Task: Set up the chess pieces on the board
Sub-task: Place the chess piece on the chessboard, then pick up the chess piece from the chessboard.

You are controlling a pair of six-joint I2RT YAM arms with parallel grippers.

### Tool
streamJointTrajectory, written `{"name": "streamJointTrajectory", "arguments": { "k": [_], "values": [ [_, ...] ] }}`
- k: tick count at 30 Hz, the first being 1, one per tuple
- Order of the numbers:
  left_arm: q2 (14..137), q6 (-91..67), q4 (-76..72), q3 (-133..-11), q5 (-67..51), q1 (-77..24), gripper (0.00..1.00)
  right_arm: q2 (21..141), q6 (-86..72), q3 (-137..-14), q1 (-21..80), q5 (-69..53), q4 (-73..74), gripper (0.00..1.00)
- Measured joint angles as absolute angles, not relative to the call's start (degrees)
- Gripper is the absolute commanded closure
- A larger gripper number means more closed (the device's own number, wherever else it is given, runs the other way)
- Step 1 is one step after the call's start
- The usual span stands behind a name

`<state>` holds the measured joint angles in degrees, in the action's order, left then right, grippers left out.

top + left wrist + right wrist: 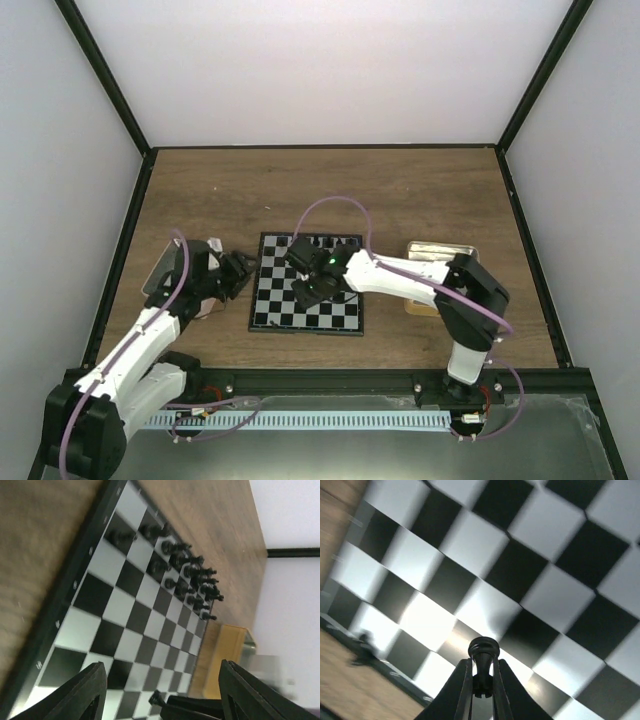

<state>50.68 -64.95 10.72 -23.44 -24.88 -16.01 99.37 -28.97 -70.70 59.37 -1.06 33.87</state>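
My left gripper moves rightward in the top view, across the board [125,610] and down onto the small black piece [156,698] next, being short of the far rows.
The board [300,310] lies in the middle of the table. Several black chess pieces [322,243] stand along its far rows, and the left wrist view shows them in a cluster [185,575] on the board [125,610]. My right gripper [308,290] hangs low over the board's near half, shut on a small black piece [484,651], which sticks out past the right gripper [482,669] above the board [545,595]. My left gripper [243,272] hovers at the board's left edge. It is open with nothing between its fingers [90,690]. No cream-white pieces show.
A tan tray [440,252] sits right of the board, seen too past the board's far corner [227,650]. Another tray [160,272] lies partly under the left arm. A blurred dark piece [364,647] stands near the board's border. Dark frame posts fence the table.
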Motion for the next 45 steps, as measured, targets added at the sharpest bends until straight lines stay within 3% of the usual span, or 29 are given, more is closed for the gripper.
{"name": "streamJointTrajectory", "arguments": {
  "k": [4,11,13,21,27,34,41,45],
  "values": [
    [52.9,-53.9,16.8,-30.1,-20.0,-16.0,0.37,104.6,-27.8,-73.7,59.4,1.5,44.4,0.98],
    [59.5,-44.3,21.5,-31.7,-18.0,-17.3,0.37,110.5,-27.0,-82.1,59.3,2.9,48.7,0.67],
    [59.9,-43.1,22.3,-31.7,-17.6,-18.2,0.36,110.7,-27.5,-82.1,59.3,3.2,49.1,0.62],
    [63.2,-40.6,22.7,-33.3,-16.3,-24.4,0.40,103.7,-32.8,-76.9,57.5,4.2,45.0,0.60],
    [70.5,-39.5,22.7,-39.1,-14.0,-34.7,0.43,87.8,-42.1,-63.0,50.2,5.8,37.0,0.61],
    [82.1,-37.3,23.1,-46.8,-14.2,-42.8,0.41,78.4,-47.7,-50.3,44.2,7.1,32.0,0.60],
    [91.4,-35.1,27.3,-54.1,-12.0,-46.8,0.56,75.8,-48.3,-46.9,43.9,7.6,28.9,0.59],
    [94.0,-34.3,30.9,-57.3,-8.9,-48.3,0.58,74.9,-48.5,-45.2,43.9,8.2,27.5,0.58]
  ]
}}
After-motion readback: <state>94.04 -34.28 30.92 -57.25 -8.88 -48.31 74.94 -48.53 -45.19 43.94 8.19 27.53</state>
